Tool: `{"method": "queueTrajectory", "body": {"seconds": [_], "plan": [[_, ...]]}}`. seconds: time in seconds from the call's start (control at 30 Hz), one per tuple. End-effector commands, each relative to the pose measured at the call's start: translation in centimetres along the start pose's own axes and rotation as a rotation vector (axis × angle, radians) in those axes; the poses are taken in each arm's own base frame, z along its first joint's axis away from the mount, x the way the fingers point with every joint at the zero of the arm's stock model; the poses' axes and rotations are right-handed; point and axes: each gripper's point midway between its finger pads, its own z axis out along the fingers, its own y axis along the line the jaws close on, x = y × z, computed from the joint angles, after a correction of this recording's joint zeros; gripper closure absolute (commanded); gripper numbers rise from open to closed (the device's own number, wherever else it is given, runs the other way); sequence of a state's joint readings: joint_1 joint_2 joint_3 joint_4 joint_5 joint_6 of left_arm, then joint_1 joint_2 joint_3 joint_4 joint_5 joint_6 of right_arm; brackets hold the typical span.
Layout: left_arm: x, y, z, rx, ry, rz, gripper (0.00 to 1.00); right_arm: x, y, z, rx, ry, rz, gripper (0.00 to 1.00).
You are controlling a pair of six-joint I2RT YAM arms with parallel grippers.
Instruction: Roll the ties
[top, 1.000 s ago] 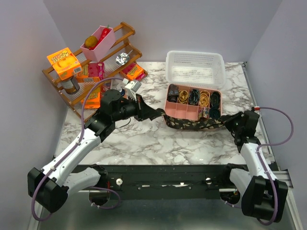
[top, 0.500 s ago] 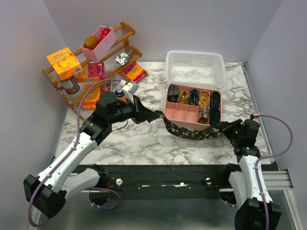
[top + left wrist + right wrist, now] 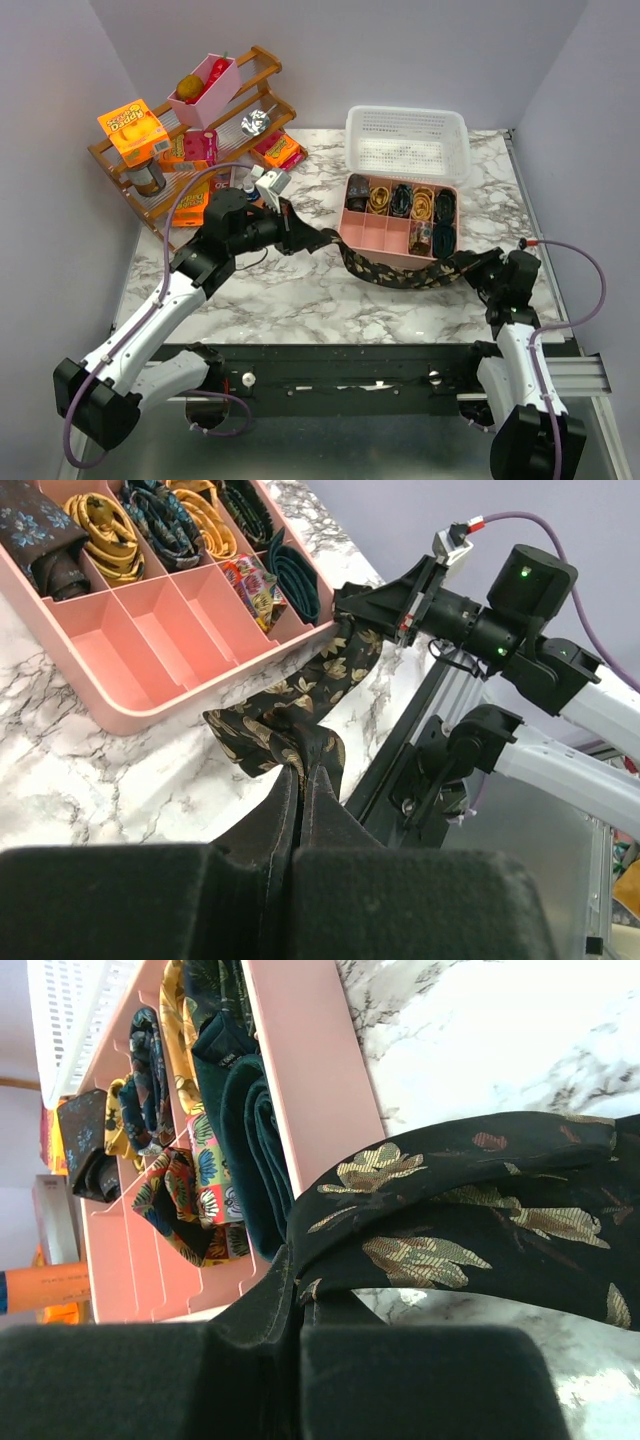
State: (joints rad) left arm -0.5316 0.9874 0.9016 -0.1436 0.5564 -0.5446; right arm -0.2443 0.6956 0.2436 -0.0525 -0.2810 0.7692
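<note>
The right gripper lowers the tie's end onto open marble beside the tray next, back from the table's near corner, and lets go of it.
A black tie with a gold leaf pattern (image 3: pixel 400 275) stretches across the marble table in front of the pink tray (image 3: pixel 365 238), sagging in the middle. My left gripper (image 3: pixel 298 236) is shut on its left end. In the left wrist view the fabric (image 3: pixel 300 705) bunches right at those fingertips (image 3: pixel 300 775). My right gripper (image 3: pixel 478 264) is shut on the other end, beside the tray's near right corner. In the right wrist view the tie (image 3: pixel 470 1230) folds over the pinch of that gripper (image 3: pixel 297 1295). Several rolled ties (image 3: pixel 400 200) fill the tray's back compartments.
A white mesh basket (image 3: pixel 407 140) stands behind the tray. A wooden rack (image 3: pixel 200 130) at the back left holds snack boxes, an orange carton (image 3: pixel 132 130) and a pink bin (image 3: pixel 205 90). A black rail (image 3: pixel 340 350) runs along the table's near edge.
The right arm has drawn back toward the near edge, and the tie has slid off the tray's front lip onto the table. The left gripper shifted slightly left.
</note>
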Motion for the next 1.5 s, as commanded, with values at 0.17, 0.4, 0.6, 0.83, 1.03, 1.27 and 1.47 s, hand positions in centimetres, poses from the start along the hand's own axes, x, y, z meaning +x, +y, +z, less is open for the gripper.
{"method": "queueTrajectory", "body": {"seconds": [0.17, 0.4, 0.6, 0.83, 1.03, 1.27, 1.47], "plan": [[-1.5, 1.0, 0.8, -0.028, -0.019, 0.030, 1.00, 2.2, -2.0, 2.0, 0.081, 0.151, 0.009, 0.99], [-1.8, 2.3, 1.1, -0.059, -0.024, 0.026, 1.00, 1.0, -0.7, 4.5, 0.039, 0.159, 0.002, 0.99], [-2.1, 3.7, 1.2, -0.100, -0.027, 0.018, 1.00, -0.8, 0.0, 5.4, 0.048, 0.130, -0.024, 0.99], [-1.3, 4.1, 0.0, -0.137, -0.017, -0.009, 1.00, 0.0, -2.1, 4.4, 0.139, 0.124, -0.024, 0.99], [0.4, 5.1, -2.2, -0.216, 0.014, -0.059, 1.00, 3.7, -4.1, 3.2, 0.174, 0.209, 0.067, 0.99], [1.6, 5.4, -4.6, -0.280, 0.021, -0.080, 1.00, 3.9, -3.5, 1.7, 0.164, 0.191, 0.103, 0.95], [2.8, 5.3, -5.6, -0.292, 0.021, -0.090, 1.00, 3.3, -2.9, 0.4, 0.156, 0.160, 0.090, 0.93]]}}
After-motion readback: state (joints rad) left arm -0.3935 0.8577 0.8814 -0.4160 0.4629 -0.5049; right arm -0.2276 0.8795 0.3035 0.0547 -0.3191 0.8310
